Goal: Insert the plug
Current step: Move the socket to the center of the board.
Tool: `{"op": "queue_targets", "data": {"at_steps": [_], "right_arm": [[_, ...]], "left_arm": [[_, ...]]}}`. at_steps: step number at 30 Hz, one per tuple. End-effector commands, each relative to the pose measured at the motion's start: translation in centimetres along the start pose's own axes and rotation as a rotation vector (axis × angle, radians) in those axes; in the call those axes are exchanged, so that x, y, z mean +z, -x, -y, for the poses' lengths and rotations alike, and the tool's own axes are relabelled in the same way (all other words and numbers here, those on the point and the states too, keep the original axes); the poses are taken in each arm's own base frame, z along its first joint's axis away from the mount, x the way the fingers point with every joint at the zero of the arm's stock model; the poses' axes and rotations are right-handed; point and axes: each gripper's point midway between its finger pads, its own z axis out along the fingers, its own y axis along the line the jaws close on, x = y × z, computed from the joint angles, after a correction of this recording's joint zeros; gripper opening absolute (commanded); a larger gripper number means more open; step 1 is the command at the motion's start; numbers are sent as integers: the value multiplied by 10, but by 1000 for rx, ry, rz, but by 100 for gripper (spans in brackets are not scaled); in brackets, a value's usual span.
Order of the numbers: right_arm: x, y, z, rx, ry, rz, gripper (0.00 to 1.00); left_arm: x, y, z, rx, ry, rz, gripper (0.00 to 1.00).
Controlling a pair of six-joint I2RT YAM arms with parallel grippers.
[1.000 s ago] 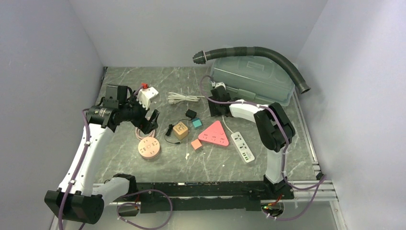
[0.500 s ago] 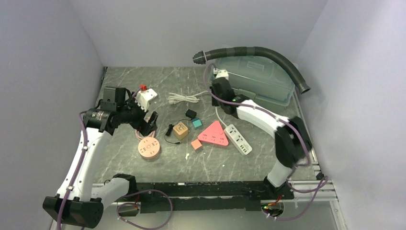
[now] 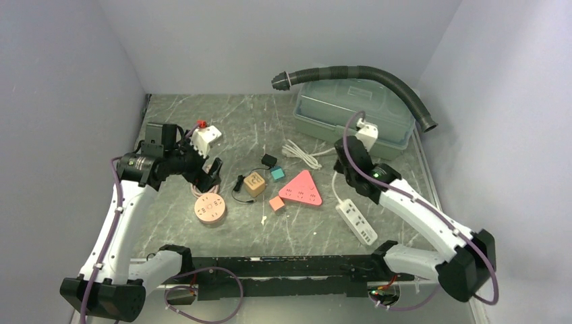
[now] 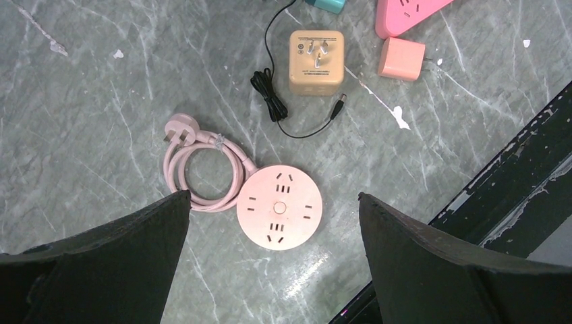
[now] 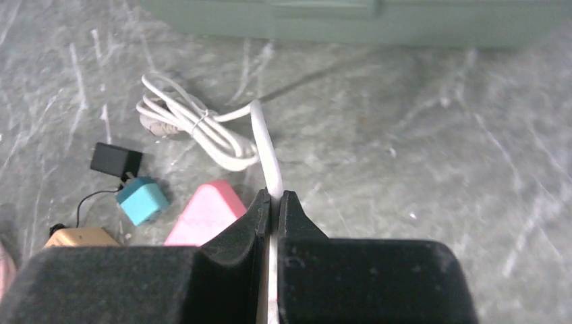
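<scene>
The white cable [image 5: 266, 145] should go toward the right in the top view with my right gripper next and be released over bare tabletop, since its coil lies near the black adapter.
My right gripper [image 5: 273, 199] is shut on the white cable [image 5: 266, 145] of the white power strip [image 3: 357, 221], which lies at the near right. The cable's tied coil [image 5: 195, 128] and its plug end [image 5: 150, 121] lie on the table just beyond the jaws. In the top view the right gripper [image 3: 342, 162] hovers right of the coil [image 3: 300, 154]. My left gripper [image 4: 272, 196] stands wide open, with nothing between its fingers, above the round pink socket [image 4: 279, 208]. That socket's pink plug [image 4: 179, 128] lies beside its looped cord.
A pink triangular socket [image 3: 301, 189], a tan cube adapter [image 3: 254, 182], a teal cube [image 3: 277, 173], a small black adapter [image 3: 269, 160] and a small pink cube [image 3: 276, 204] sit mid-table. A green lidded box [image 3: 354, 108] with a black hose [image 3: 364, 73] stands at the back right.
My right gripper shut on the white cable and swung right and nearer, dragging the coil and the power strip along. The left arm has hardly moved.
</scene>
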Motion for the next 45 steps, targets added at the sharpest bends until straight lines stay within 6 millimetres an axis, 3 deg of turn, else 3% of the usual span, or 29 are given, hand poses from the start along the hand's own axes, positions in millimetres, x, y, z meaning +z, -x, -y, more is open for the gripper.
{"op": "queue_targets", "data": {"at_steps": [1, 4, 7, 13, 16, 18, 23, 29, 31, 32, 34, 35, 38, 45], "right_arm": [[-25, 10, 60, 135, -228, 83, 0], [-22, 4, 95, 215, -334, 59, 0], [-24, 4, 110, 303, -376, 25, 0], [-68, 36, 138, 390, -418, 177, 0], [-78, 43, 158, 383, -473, 194, 0], [-69, 34, 170, 366, -532, 165, 0], [-20, 5, 185, 378, -620, 47, 0], [20, 15, 190, 395, -668, 19, 0], [31, 19, 188, 378, -669, 7, 9], [35, 19, 187, 364, -667, -5, 19], [43, 15, 185, 323, -651, -41, 58], [45, 10, 184, 302, -643, -64, 72], [47, -4, 180, 262, -592, -112, 99], [18, -54, 161, 272, -415, -250, 100]], "left_arm": [[-14, 20, 3, 46, 5, 69, 100], [-14, 25, 5, 36, -10, 78, 100], [-17, 29, 6, 36, -13, 87, 100], [-19, 31, 8, 46, -22, 96, 100], [-17, 33, 9, 50, -34, 99, 100], [-16, 35, 10, 45, -44, 107, 100], [-17, 37, 11, 45, -47, 117, 100], [-17, 33, 12, 44, -39, 116, 100], [-16, 31, 12, 45, -39, 114, 100], [-16, 31, 12, 46, -34, 114, 100], [-14, 30, 10, 48, -27, 114, 100], [-13, 30, 9, 46, -26, 113, 100], [-11, 30, 7, 43, -19, 115, 100], [-13, 31, 6, 42, -3, 118, 100]]}}
